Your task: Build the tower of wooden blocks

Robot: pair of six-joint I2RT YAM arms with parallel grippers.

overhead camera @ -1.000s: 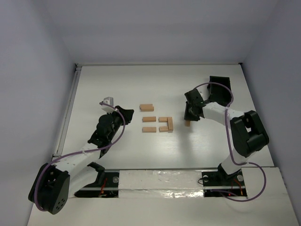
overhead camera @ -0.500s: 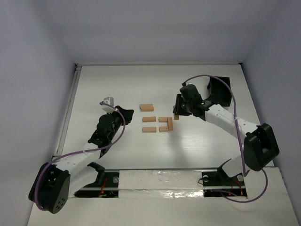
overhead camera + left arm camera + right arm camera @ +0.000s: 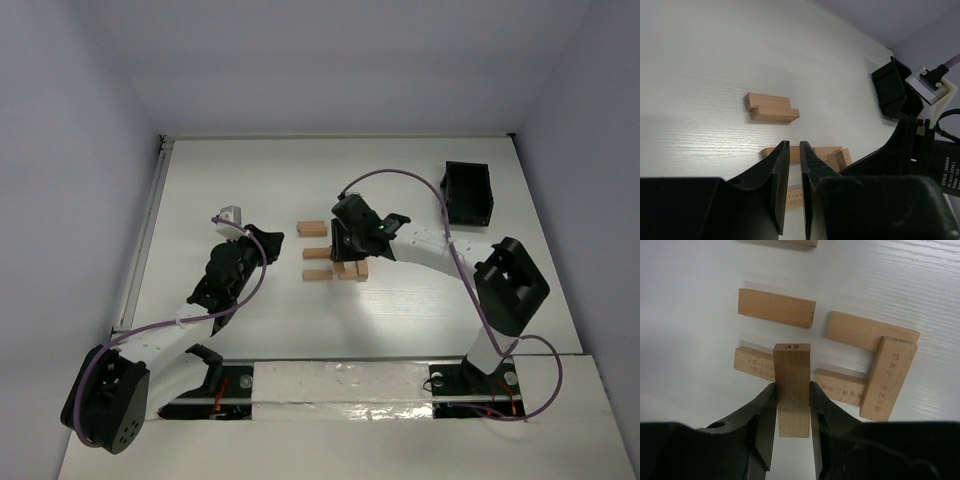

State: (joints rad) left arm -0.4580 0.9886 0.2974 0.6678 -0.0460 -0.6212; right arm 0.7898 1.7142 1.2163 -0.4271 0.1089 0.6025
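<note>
My right gripper turns square to the block rows next and lowers onto their inner ends to release the held block, because it hangs crooked above them.
My right gripper (image 3: 792,385) is shut on one light-tan wood block (image 3: 792,365) stamped 48, held level above the group of blocks. Under it two blocks (image 3: 776,307) (image 3: 871,331) lie flat in a far row and two more (image 3: 754,363) (image 3: 842,386) in a near row. Another block (image 3: 888,378) lies crosswise on the right pair. From above, the right gripper (image 3: 345,245) hovers over this group (image 3: 350,270). My left gripper (image 3: 268,240) stays left of the blocks. Its fingers (image 3: 794,143) stand a slim gap apart with nothing between them.
A separate pair of blocks (image 3: 312,228) lies behind the group. A small black box (image 3: 468,192) stands at the back right. A rail (image 3: 150,220) runs along the table's left edge.
My right arm has swung left from near the black box to above the block group, carrying its block. The left arm has not moved.
</note>
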